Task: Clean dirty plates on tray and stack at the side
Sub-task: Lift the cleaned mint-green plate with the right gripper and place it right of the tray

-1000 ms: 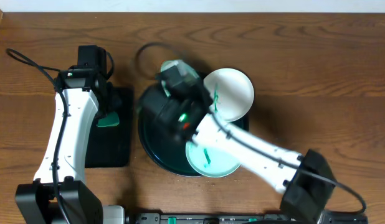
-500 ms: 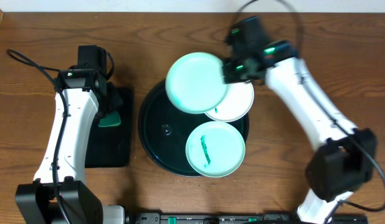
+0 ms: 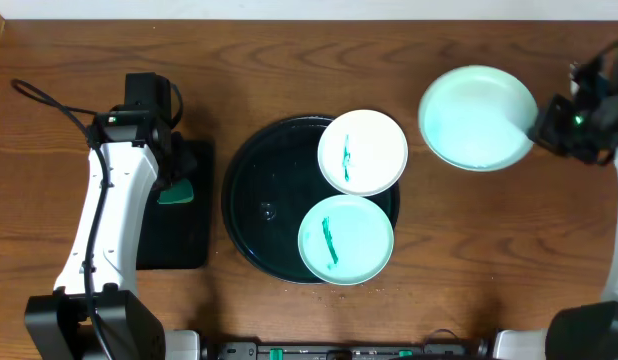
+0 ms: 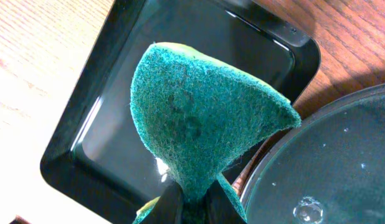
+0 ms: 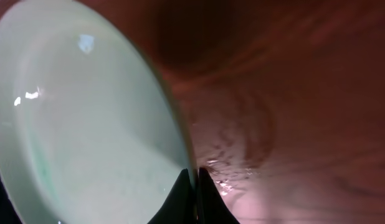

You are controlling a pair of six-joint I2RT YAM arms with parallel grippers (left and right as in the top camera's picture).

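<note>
My right gripper will move the second mint-green plate back and down onto the bare table beside the round tray, to let go of the plate's rim.
The round black tray holds a white plate and a mint-green plate, each with a green smear. My right gripper is shut on the rim of a second mint-green plate, which shows a faint green smear, and holds it over the table to the right of the tray. In the right wrist view the fingers pinch that plate's edge. My left gripper is shut on a green scouring sponge over the rectangular black tray; the round tray's rim shows beside it.
The small rectangular black tray lies left of the round tray. Wooden table lies on the right. A cable loops at the far left.
My right arm has swung from over the tray to the far right, carrying the mint-green plate with it. The left arm has not moved.
</note>
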